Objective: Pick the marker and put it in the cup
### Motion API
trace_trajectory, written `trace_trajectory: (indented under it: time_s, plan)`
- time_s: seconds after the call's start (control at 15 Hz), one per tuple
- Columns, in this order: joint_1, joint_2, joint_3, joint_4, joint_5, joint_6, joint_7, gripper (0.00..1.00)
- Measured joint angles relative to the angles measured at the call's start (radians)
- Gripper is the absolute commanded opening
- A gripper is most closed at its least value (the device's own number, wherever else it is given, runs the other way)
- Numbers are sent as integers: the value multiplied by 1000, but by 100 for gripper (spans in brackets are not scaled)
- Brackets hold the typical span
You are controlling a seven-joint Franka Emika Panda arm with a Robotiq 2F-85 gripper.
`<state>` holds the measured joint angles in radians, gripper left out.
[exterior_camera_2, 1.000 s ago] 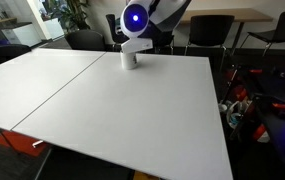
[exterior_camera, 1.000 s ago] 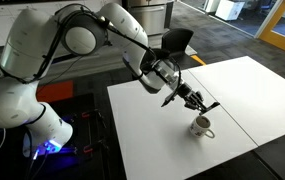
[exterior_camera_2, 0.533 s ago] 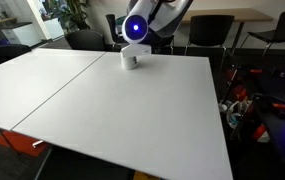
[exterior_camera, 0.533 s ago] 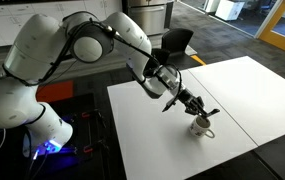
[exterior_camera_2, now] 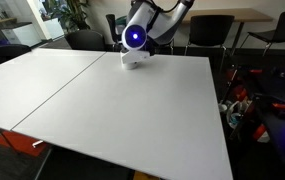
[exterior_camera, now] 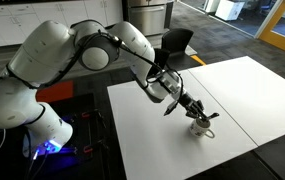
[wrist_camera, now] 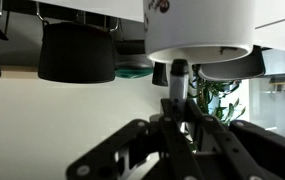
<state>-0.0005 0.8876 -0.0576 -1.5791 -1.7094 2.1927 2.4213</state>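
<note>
My gripper should let go of the thin dark marker [wrist_camera: 178, 82] next, after lowering it a little further, because the marker's loose end already points at the cup's opening [wrist_camera: 199, 53].
The whitish cup [exterior_camera: 201, 128] stands on the white table [exterior_camera: 162, 140]. My gripper [exterior_camera: 194, 112] hangs just above the cup's mouth. In the wrist view my gripper [wrist_camera: 178, 125] is shut on the thin dark marker [wrist_camera: 178, 82], whose free end points at the cup [wrist_camera: 200, 30] close ahead. In an exterior view, the wrist with its blue light [exterior_camera_2: 134, 37] hides most of the cup [exterior_camera_2: 132, 61], and the marker is hidden there.
The table is made of two white tops joined by a seam [exterior_camera: 222, 95]. Dark office chairs [exterior_camera_2: 210, 30] stand behind the table. Cables and gear lie on the floor beside the robot base [exterior_camera: 52, 140]. A plant [wrist_camera: 222, 100] shows beyond the table.
My gripper has moved down and a little along the table with the marker, from above and beside the cup to just over its mouth. The cup has not moved.
</note>
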Motion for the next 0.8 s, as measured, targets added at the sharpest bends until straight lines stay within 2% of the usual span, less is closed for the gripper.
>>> trace_trajectory:
  time_s: [0.2,0.27,0.33,0.47,0.8]
  plan:
    - [-4,31,1,32,-13,15,0,5]
    - [-4,40,1,42,-17,21,0,10]
    - [-4,48,1,52,-21,28,0,43]
    - [-4,62,3,69,-24,42,-1,51]
    - [-3,52,16,73,-44,52,2,90]
